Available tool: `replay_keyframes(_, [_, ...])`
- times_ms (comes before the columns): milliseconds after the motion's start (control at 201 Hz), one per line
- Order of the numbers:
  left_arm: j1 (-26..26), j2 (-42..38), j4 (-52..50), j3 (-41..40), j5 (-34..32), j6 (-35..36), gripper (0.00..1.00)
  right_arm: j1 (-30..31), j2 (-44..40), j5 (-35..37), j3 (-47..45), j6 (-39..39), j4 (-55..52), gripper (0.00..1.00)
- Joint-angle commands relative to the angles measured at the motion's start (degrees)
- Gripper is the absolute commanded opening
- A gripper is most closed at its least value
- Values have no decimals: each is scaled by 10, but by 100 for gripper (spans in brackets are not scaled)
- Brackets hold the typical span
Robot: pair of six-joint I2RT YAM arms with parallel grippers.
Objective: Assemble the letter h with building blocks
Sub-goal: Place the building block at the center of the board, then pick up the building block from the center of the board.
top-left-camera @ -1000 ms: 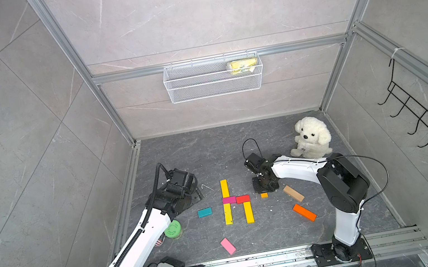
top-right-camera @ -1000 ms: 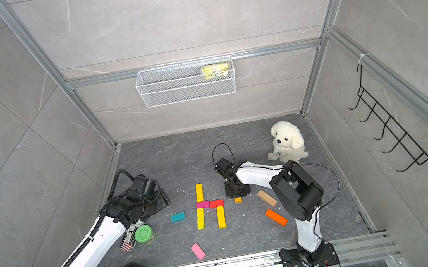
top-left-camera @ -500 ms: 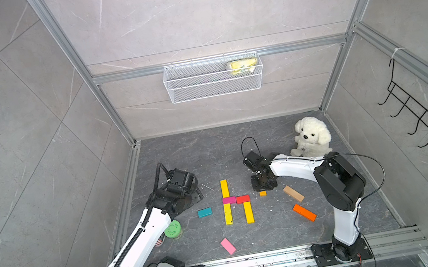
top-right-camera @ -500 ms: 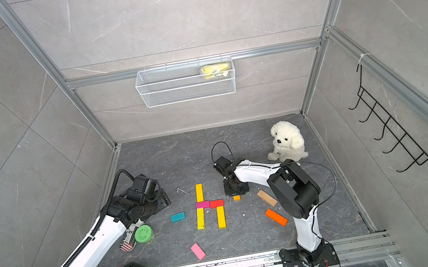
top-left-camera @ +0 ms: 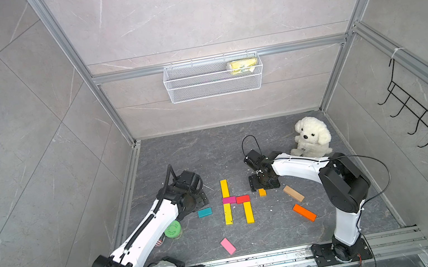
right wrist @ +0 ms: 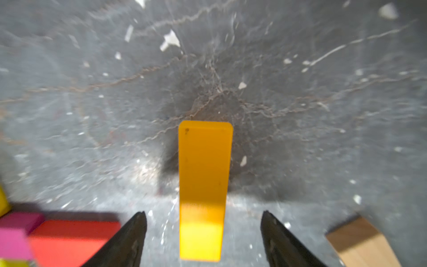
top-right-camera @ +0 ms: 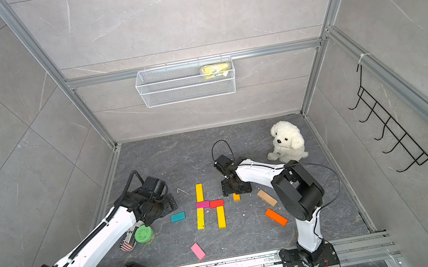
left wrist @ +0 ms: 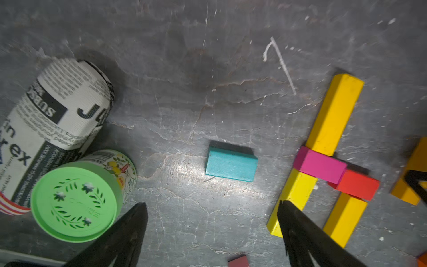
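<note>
The robot will move its left gripper down and close it on the short ends of the teal block [top-left-camera: 204, 212] [left wrist: 231, 164], because that block is below the open fingers on the dark floor.
Several building blocks form a partial letter on the dark floor: a yellow bar [top-left-camera: 224, 188], a magenta block [top-left-camera: 228, 200], a red block [top-left-camera: 243, 199], a second yellow bar [top-left-camera: 228, 214] and an amber bar [top-left-camera: 248, 212]. My right gripper [right wrist: 203, 215] is open over another amber bar [right wrist: 203, 189], which lies on the floor between the fingers, apart from both. Only its end [top-left-camera: 262, 192] shows in both top views. My left gripper [left wrist: 211, 208] is open and empty just short of a teal block [left wrist: 231, 164]. Loose tan [top-left-camera: 293, 193], orange [top-left-camera: 304, 212] and pink [top-left-camera: 227, 246] blocks lie around.
A green-lidded can [left wrist: 74, 201] and a newsprint roll [left wrist: 53, 120] sit close beside my left gripper. A white plush dog [top-left-camera: 310, 138] sits at the back right. A wire basket [top-left-camera: 214, 78] hangs on the back wall.
My right gripper has gone from shut to open, letting go of the amber bar. My left gripper has opened wider. My left arm has moved to the right, while my right arm has hardly moved.
</note>
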Motion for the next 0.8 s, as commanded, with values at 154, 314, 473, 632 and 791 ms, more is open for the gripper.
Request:
replay_keyframes(154, [-62, 102, 23, 12, 11, 5, 97, -1, -157, -11, -30, 34, -25, 82])
replay_keyframes(314, [-63, 136, 79, -9, 19, 17, 94, 0, -233, -24, -81, 54, -27, 83])
replay_keyframes(473, [-62, 165, 109, -19, 20, 27, 94, -1, -272, -27, -111, 61, -37, 82])
replay_keyframes(632, [-53, 183, 113, -12, 18, 34, 94, -1, -291, -31, -129, 67, -41, 82])
replay_keyframes(791, [-40, 187, 112, -9, 23, 43, 89, -1, -303, -35, -144, 74, -35, 82])
